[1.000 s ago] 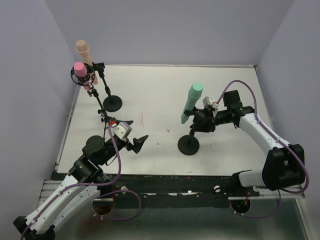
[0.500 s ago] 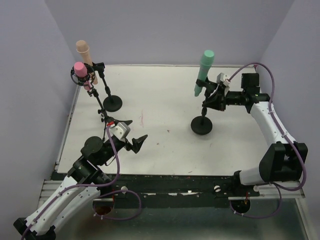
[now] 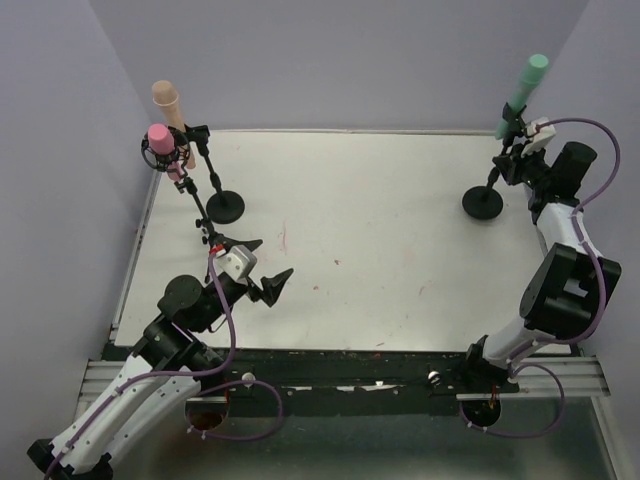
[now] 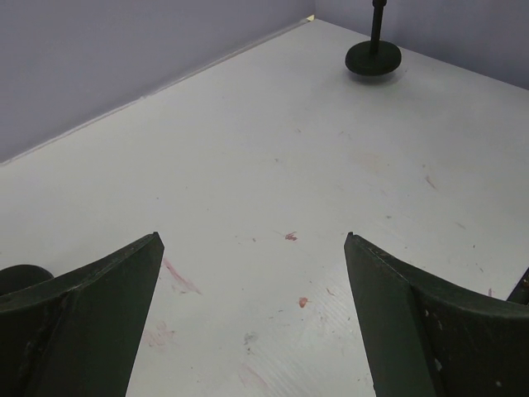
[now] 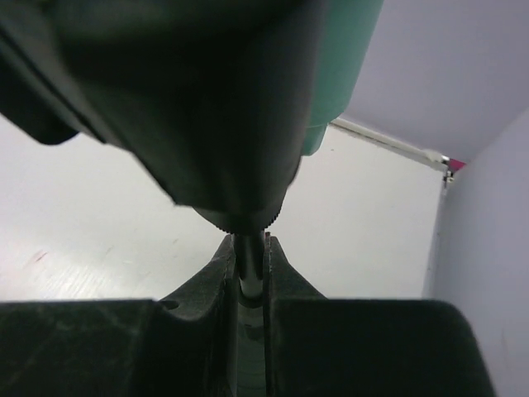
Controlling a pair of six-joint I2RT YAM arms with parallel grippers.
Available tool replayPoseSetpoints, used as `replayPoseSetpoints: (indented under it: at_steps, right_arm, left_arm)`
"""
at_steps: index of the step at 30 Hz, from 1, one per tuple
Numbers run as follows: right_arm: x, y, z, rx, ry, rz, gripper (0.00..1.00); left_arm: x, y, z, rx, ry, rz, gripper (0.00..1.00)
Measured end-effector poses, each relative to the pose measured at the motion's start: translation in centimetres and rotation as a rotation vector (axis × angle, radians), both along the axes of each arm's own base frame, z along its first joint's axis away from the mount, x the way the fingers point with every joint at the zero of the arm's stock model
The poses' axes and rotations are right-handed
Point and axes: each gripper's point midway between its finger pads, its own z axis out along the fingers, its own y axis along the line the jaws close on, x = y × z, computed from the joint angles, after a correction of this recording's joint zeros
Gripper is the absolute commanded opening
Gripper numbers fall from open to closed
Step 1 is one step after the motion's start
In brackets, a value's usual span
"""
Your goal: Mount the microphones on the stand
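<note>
The right gripper carries the stand left in the top view next, down onto bare tabletop beside the other microphones, as they stand grouped there.
A green microphone (image 3: 523, 85) sits clipped in a black stand (image 3: 483, 202) at the far right of the table. My right gripper (image 3: 512, 165) is shut on that stand's thin pole (image 5: 248, 263), just under the clip, with the green microphone (image 5: 339, 66) above it. A pink microphone (image 3: 160, 140) sits in a stand (image 3: 186, 290) at the left, and a beige microphone (image 3: 168, 102) in a stand (image 3: 224, 206) behind it. My left gripper (image 3: 262, 268) is open and empty over the table near the front left; its fingers (image 4: 91, 306) frame bare tabletop.
The white table (image 3: 350, 230) is walled in lilac on three sides. The green microphone's stand base (image 4: 373, 58) shows far off in the left wrist view. Cables trail from both arms.
My right gripper has carried the stand with the green microphone from the table's middle to the far right corner. The left arm has barely moved.
</note>
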Motion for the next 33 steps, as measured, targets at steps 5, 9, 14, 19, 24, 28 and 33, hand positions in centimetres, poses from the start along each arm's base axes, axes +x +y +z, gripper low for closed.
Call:
replayPoseSetpoints:
  at_steps: [5,9,14,19,24,28,33]
  right_arm:
    - [1.5,-1.9,-0.2,0.016,-0.050,-0.086,0.13]
    - [2.1,-2.2,-0.9,0.052,-0.053,-0.097,0.16]
    - [1.6,-2.2,-2.7,0.075,-0.023,-0.106,0.19]
    - [1.2,-2.0,-3.2,0.072,-0.026,-0.098,0.13]
    - [0.3,-0.1,-2.7,0.095,-0.024,-0.020,0.10]
    - [-0.9,5.4,-1.2,0.105,-0.008,0.113,0.10]
    - [-3.8,20.1,1.1,0.110,0.002,0.454,0.10]
  left_arm:
    - [0.2,0.2,0.0,0.001,0.001,0.009,0.99]
    - [0.2,0.2,0.0,0.001,0.001,0.012,0.99]
    - [0.2,0.2,0.0,0.001,0.001,0.013,0.99]
    - [0.2,0.2,0.0,0.001,0.001,0.013,0.99]
    - [0.2,0.2,0.0,0.001,0.001,0.013,0.99]
    - [0.3,0.3,0.0,0.001,0.002,0.018,0.99]
    - [0.4,0.8,0.3,-0.009,-0.009,0.042,0.99]
